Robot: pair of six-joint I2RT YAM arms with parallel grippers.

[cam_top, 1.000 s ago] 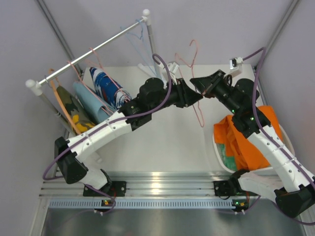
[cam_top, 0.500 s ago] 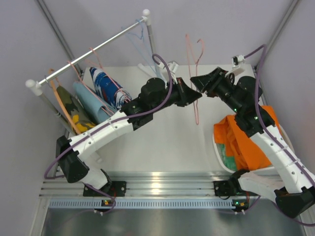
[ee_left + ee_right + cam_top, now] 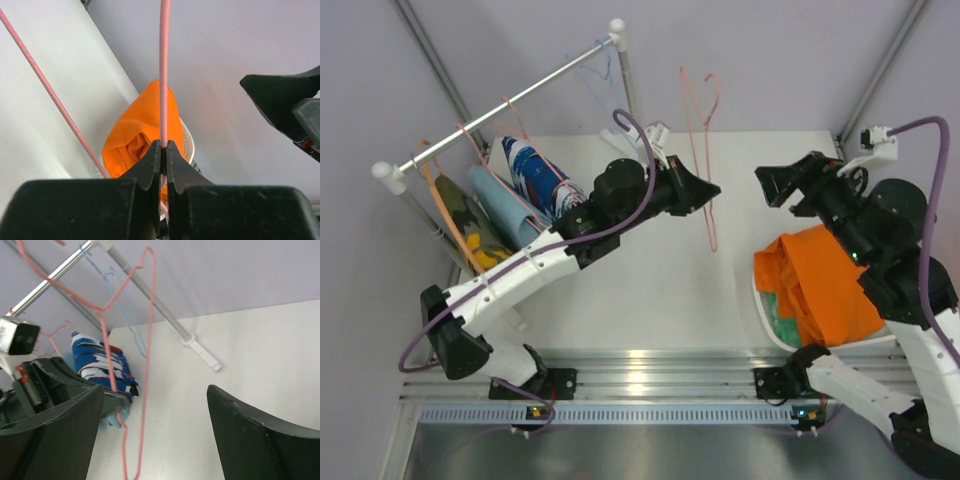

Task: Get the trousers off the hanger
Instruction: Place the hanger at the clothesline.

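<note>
The pink hanger [image 3: 705, 160] is empty, so my left gripper will move outward and to the left in the top view next, toward the bar [image 3: 593, 53] beside the blue hanger.
An empty pink wire hanger [image 3: 705, 160] hangs over the middle of the table, pinched by my left gripper [image 3: 712, 189], which is shut on its wire [image 3: 163, 90]. My right gripper [image 3: 772, 186] stands open a short way to the right of the hanger, touching nothing; its wrist view shows the hanger [image 3: 149, 325] ahead between the spread fingers. Orange trousers [image 3: 825, 285] lie over mint green ones [image 3: 782, 312] in a white basket [image 3: 760, 300]. Blue-and-white patterned trousers [image 3: 535, 175], light blue trousers [image 3: 505, 212] and camouflage trousers [image 3: 465, 222] hang on the rack at left.
A silver rail [image 3: 510, 100] on white posts slants across the back left, carrying orange hangers and an empty blue wire hanger [image 3: 602, 70]. Grey walls close in the back and both sides. The arm bases sit on the metal rail [image 3: 640, 385] at the near edge.
My right gripper has opened, let go of the pink hanger and drawn back to the right. My left gripper has shut on the hanger wire and now holds it alone.
</note>
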